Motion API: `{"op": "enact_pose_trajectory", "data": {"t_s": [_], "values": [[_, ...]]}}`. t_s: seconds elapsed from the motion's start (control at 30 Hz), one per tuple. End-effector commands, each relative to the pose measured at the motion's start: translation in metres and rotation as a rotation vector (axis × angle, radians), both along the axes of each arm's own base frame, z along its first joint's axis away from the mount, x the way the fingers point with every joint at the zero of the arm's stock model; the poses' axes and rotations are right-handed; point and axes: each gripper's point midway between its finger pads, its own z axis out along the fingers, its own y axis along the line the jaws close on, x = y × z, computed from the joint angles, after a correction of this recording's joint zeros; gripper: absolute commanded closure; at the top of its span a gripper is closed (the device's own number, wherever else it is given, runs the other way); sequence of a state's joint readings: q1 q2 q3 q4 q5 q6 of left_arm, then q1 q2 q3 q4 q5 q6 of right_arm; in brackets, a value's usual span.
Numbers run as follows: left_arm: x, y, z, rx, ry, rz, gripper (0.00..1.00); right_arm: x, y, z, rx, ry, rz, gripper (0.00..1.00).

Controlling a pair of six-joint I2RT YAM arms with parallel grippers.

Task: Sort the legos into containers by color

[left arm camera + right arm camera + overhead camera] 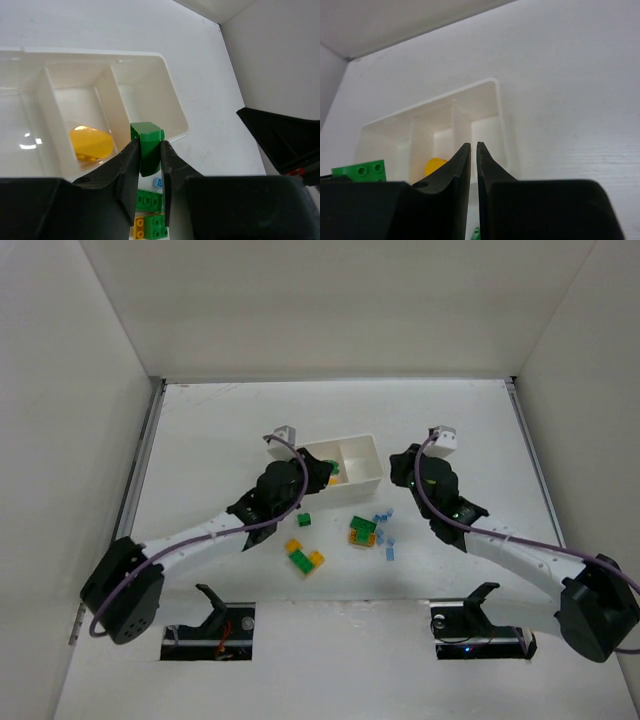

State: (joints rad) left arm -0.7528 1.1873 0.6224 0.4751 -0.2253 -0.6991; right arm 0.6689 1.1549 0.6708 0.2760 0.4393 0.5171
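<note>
The tray's middle section has yellow in it. I therefore need to move my left gripper to the right in the top view next, over the tray's empty end section point(360, 457) point(146, 102), and let go of the green brick.
The white three-compartment tray point(362, 472) stands mid-table. My left gripper point(322, 472) is shut on a small green brick point(148, 147) and holds it over the tray's near rim point(170, 107), by the end compartment. A yellow piece point(90, 144) lies in the middle compartment. My right gripper point(400, 468) is shut and empty, just right of the tray; in the right wrist view its tips point(473, 146) point at the tray wall point(495, 100). Loose legos lie in front of the tray: a green brick point(304, 519), a yellow-green cluster point(305, 558), a green-orange stack point(362, 531) and pale blue bits point(388, 540).
White walls enclose the table on the left, back and right. The right arm's black body point(285, 140) shows at the right of the left wrist view. Both arms slant in from the near edge towards the tray, with the loose bricks between them.
</note>
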Motion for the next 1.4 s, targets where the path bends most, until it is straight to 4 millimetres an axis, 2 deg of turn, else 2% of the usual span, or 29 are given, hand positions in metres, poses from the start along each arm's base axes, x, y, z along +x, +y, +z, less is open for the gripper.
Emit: {"op": "enact_pose_trajectory", "data": {"t_s": [0.0, 0.1, 0.23, 0.3, 0.4, 0.53, 0.63, 0.67, 0.8, 0.87, 0.93, 1.0, 1.07, 1.1, 1.2, 1.3, 1.37], "values": [[0.019, -0.037, 0.036, -0.076, -0.099, -0.039, 0.92, 0.007, -0.038, -0.002, 0.054, -0.037, -0.167, 0.83], [0.034, -0.062, 0.03, -0.057, -0.089, -0.066, 0.91, 0.01, -0.048, -0.004, 0.081, -0.028, -0.186, 0.77], [0.051, -0.091, 0.021, -0.045, -0.074, -0.096, 0.9, 0.007, -0.048, 0.001, 0.114, -0.045, -0.178, 0.57], [0.06, -0.102, 0.014, -0.03, -0.067, -0.098, 0.88, 0.006, -0.047, 0.003, 0.122, -0.051, -0.171, 0.5], [0.072, -0.104, 0.005, -0.009, -0.059, -0.08, 0.77, 0.004, -0.045, 0.005, 0.127, -0.056, -0.16, 0.45], [0.078, -0.102, 0.004, 0.01, -0.065, -0.067, 0.55, 0.004, -0.042, 0.005, 0.121, -0.055, -0.144, 0.42], [0.076, -0.093, 0.016, 0.019, -0.094, -0.053, 0.49, 0.006, -0.039, 0.005, 0.115, -0.051, -0.136, 0.44], [0.075, -0.088, 0.021, 0.019, -0.104, -0.043, 0.49, 0.006, -0.038, 0.005, 0.109, -0.05, -0.131, 0.47], [0.058, -0.06, 0.04, 0.005, -0.141, -0.006, 0.56, 0.005, -0.021, -0.001, 0.07, -0.026, -0.086, 0.73], [0.042, -0.043, 0.04, 0.002, -0.147, 0.002, 0.59, 0.001, -0.01, -0.007, 0.036, 0.0, -0.058, 0.78], [0.026, -0.027, 0.032, 0.003, -0.136, 0.012, 0.62, -0.009, 0.0, -0.02, 0.014, 0.04, -0.032, 0.78], [0.009, -0.011, 0.021, 0.018, -0.115, 0.014, 0.63, -0.028, 0.014, -0.04, -0.005, 0.098, 0.014, 0.73], [-0.009, -0.001, 0.007, 0.045, -0.087, 0.0, 0.64, -0.043, 0.019, -0.056, -0.022, 0.139, 0.03, 0.63], [-0.016, 0.002, 0.002, 0.057, -0.077, -0.01, 0.64, -0.048, 0.017, -0.063, -0.039, 0.155, 0.02, 0.57], [-0.033, 0.004, -0.011, 0.08, -0.056, -0.04, 0.64, -0.055, 0.0, -0.088, -0.105, 0.229, -0.04, 0.56], [-0.045, -0.005, -0.017, 0.105, -0.058, -0.086, 0.64, -0.046, -0.022, -0.113, -0.194, 0.319, -0.113, 0.56], [-0.05, -0.01, -0.019, 0.12, -0.07, -0.112, 0.64, -0.045, -0.029, -0.124, -0.234, 0.353, -0.137, 0.54]]}}
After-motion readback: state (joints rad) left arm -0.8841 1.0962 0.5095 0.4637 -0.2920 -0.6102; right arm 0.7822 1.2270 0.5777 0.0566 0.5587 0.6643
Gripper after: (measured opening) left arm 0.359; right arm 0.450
